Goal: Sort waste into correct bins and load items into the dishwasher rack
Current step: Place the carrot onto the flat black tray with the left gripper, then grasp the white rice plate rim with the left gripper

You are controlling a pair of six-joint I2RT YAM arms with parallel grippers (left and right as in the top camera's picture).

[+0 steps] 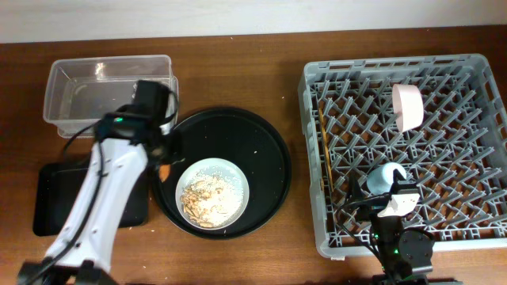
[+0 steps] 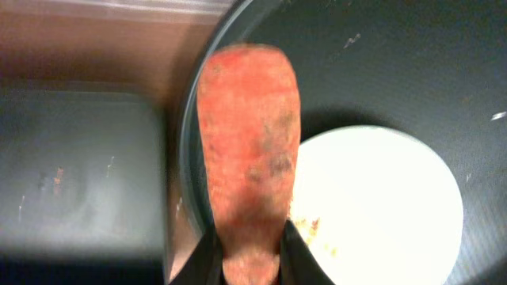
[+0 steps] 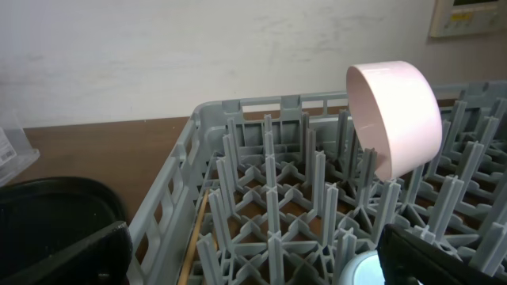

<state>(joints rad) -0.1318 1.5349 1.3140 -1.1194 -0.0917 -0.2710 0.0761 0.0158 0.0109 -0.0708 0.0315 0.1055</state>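
Observation:
Next, my left gripper moves to the left in the overhead view, over the black rectangular tray, since the carrot still hangs above the round tray's rim.
My left gripper (image 1: 164, 158) is shut on the orange carrot piece (image 2: 249, 150) and holds it over the left rim of the round black tray, between the shallow black rectangular tray (image 1: 55, 198) and the pale dish (image 1: 212, 192) of beige crumbs. The clear tub (image 1: 111, 91) stands at the back left. The grey dishwasher rack (image 1: 475, 150) holds a pale pink bowl (image 1: 407, 107) on its side, a light-blue cup (image 1: 386, 176) and chopsticks (image 1: 325, 158). My right gripper (image 3: 253, 265) is open and empty over the rack's front, the cup (image 3: 360, 271) just below it. Napkin and red wrapper are out of view.
The large round black tray (image 1: 269, 158) sits in the middle of the brown table. In the right wrist view the bowl (image 3: 396, 119) leans on pegs, a chopstick (image 3: 194, 237) lies along the rack's left wall, and a white wall stands behind.

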